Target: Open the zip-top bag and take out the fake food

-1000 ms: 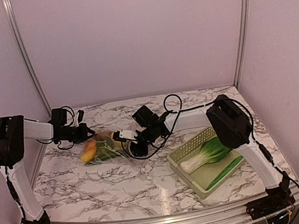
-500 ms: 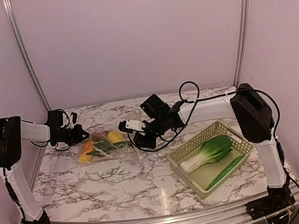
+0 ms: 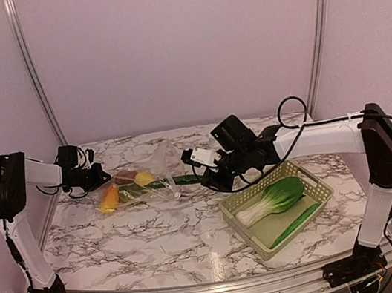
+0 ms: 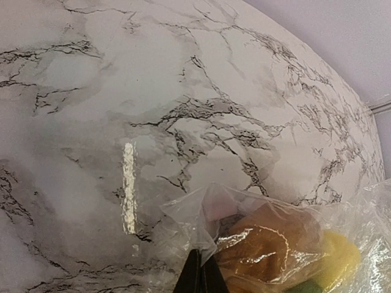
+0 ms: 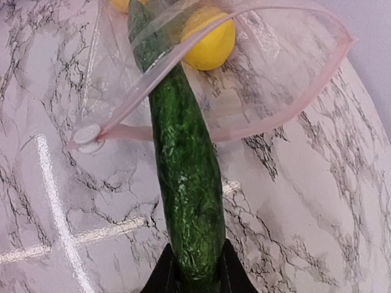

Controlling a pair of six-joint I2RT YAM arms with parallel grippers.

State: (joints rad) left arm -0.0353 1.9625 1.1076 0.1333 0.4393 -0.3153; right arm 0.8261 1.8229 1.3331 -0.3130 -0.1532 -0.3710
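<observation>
The cucumber point(image 5: 183, 177) goes with my right gripper to the right in the top view and back over the basket's bare bottom next, for release where the bok choy leaves room.
The clear zip-top bag point(image 3: 148, 175) lies at the back left with its open mouth point(image 5: 256, 119) facing right. My left gripper point(image 4: 200, 271) is shut on the bag's closed corner point(image 4: 201, 226). A brown potato point(image 4: 269, 241) and a yellow fruit point(image 4: 339, 256) show through the plastic. My right gripper point(image 5: 195, 278) is shut on the dark green cucumber point(image 5: 183, 177), which sticks halfway out of the mouth. The lemon point(image 5: 209, 39) sits just inside. An orange-yellow fruit point(image 3: 109, 198) lies at the bag's left end. The top view shows my left gripper point(image 3: 100, 179) and my right gripper point(image 3: 213, 179).
A pale yellow-green lattice basket point(image 3: 250, 237) stands at the front right and holds the bok choy point(image 3: 272, 199) and a long green piece point(image 3: 293, 225). The bag's white zipper slider point(image 5: 88, 135) rests on the marble. The side walls stand close to both arms.
My right gripper has moved right with the cucumber, drawing it partly out of the bag. My left gripper has shifted slightly left, still holding the bag's corner, and the bag has stretched out.
</observation>
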